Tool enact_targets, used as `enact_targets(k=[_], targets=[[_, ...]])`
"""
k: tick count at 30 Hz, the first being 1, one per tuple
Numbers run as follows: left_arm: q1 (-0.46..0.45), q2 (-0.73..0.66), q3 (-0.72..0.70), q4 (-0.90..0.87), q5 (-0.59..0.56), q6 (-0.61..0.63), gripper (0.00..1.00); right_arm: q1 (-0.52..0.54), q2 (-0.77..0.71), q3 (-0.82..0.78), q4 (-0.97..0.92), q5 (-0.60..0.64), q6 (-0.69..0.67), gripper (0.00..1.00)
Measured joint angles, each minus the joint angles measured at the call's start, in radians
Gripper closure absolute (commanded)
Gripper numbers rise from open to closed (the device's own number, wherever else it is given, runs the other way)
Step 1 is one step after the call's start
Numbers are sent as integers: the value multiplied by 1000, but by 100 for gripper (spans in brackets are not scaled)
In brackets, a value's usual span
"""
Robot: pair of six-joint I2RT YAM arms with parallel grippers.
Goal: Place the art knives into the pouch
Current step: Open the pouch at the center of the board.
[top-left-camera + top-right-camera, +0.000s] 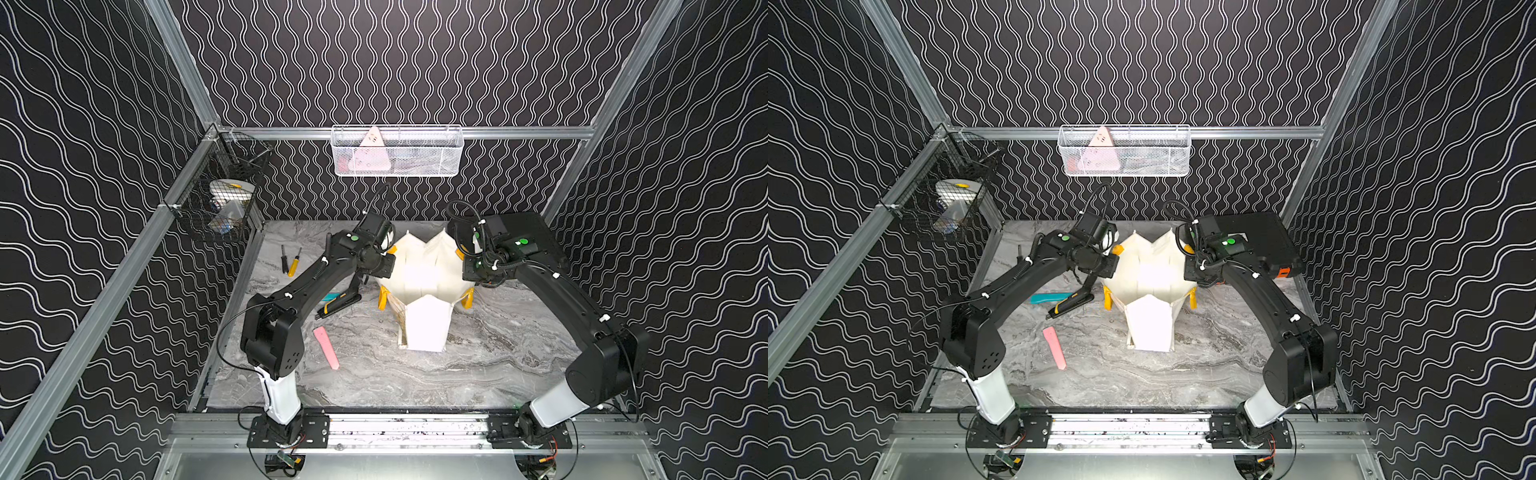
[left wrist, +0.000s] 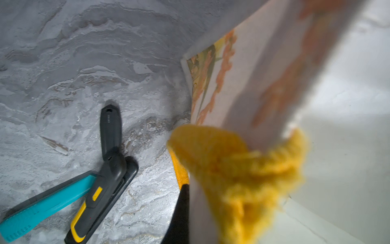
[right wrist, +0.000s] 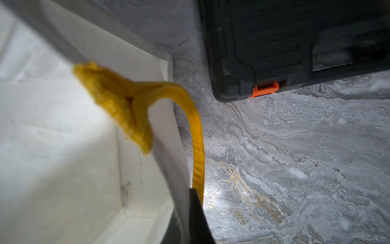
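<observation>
The pouch [image 1: 424,286] is open, so my left gripper will next move away from the pouch's opposite rim, then let go of the pouch's rim beside the yellow patch between its fingers.
The white pouch [image 1: 424,286] [image 1: 1150,286] stands open mid-table, its yellow handles [image 3: 197,135] hanging outside. My left gripper [image 1: 381,269] [image 2: 190,211] is shut on the pouch's left rim [image 2: 242,84] beside a yellow handle patch [image 2: 232,169]. My right gripper [image 1: 471,270] [image 3: 187,211] is shut on the right rim [image 3: 168,160]. Three cutters lie left of the pouch: a black-and-yellow folding one [image 1: 338,305] [image 2: 101,190], a teal one [image 1: 1050,297] [image 2: 46,202] under it, and a pink one [image 1: 326,347] nearer the front. Which of them is the art knife I cannot tell.
A black hard case [image 1: 1266,241] [image 3: 295,42] with orange latches [image 3: 264,89] lies at the back right, close to my right arm. Two screwdrivers [image 1: 289,261] lie at the back left. A white wire basket [image 1: 397,151] and a black mesh basket [image 1: 220,195] hang on the walls.
</observation>
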Motion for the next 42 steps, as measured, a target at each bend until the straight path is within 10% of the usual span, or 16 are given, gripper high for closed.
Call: enact_targets(k=[34,42], targets=[[78,-41,-116,185,200,-24,100,-42,-85,-154,201,-180,-8,100],[83,-68,-92,225,246,-29,43,-42,-67,-141,209,-206,-10,100]])
